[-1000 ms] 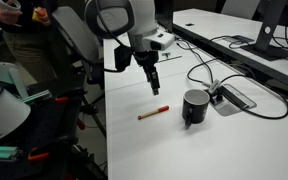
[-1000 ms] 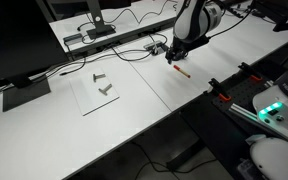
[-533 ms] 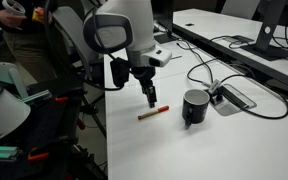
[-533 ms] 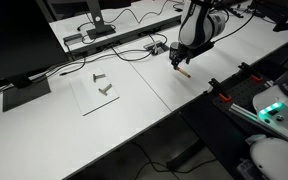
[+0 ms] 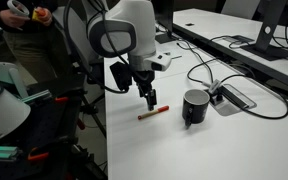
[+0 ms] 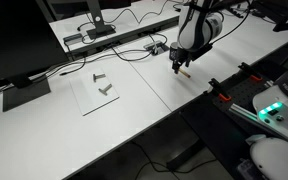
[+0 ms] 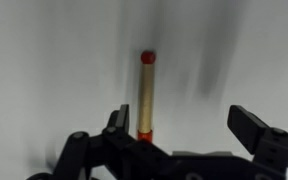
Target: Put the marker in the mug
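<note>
The marker's mug-side red end (image 5: 166, 108) lies nearer one finger. My gripper needs to move down and toward the mug (image 5: 194, 107) onto that end, easing left in the wrist view.
The marker (image 5: 152, 114) lies flat on the white table (image 5: 214, 150), a thin brownish-orange stick with red ends; it also shows under the arm as the marker (image 6: 184, 72). In the wrist view the marker (image 7: 146, 95) runs away from me, its near end close to the left finger. My gripper (image 5: 151, 100) hangs just above it, open, with nothing between the fingers; the gripper (image 7: 182, 122) shows both fingertips wide apart. The black glossy mug (image 5: 194, 107) stands upright a little beyond the marker's end.
A flat grey cable box (image 5: 234, 97) with black cables (image 5: 209, 70) lies behind the mug. A monitor stand (image 5: 267, 45) sits on the far desk. A white sheet (image 6: 102, 92) with small metal parts lies further along the table. The table edge (image 5: 108, 130) runs close by.
The arm has come down and toward the marker, from above and behind it to just over it. The gripper stayed open. Marker and mug have not moved.
</note>
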`<state>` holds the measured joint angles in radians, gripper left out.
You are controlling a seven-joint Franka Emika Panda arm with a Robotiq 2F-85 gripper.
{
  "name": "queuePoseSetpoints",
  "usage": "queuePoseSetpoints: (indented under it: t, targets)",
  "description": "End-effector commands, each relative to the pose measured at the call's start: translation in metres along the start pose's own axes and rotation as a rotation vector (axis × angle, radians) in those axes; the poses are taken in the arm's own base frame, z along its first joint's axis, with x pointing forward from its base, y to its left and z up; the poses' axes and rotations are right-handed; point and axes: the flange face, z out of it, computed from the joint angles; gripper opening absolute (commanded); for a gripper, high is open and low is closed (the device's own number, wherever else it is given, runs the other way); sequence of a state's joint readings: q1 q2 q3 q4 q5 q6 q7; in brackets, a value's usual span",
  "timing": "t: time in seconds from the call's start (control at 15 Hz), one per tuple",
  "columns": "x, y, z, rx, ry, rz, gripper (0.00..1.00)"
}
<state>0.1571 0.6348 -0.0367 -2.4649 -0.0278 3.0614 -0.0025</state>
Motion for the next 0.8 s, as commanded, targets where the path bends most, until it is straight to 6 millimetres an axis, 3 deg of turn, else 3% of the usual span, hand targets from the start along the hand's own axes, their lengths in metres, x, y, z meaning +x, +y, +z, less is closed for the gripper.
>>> queuePoseSetpoints:
  t: [0.0, 0.73]
  targets:
    - [0.008, 0.006, 0.001, -0.005, -0.032, -0.028, 1.00]
    - [0.032, 0.011, 0.004, -0.009, 0.043, -0.008, 1.00]
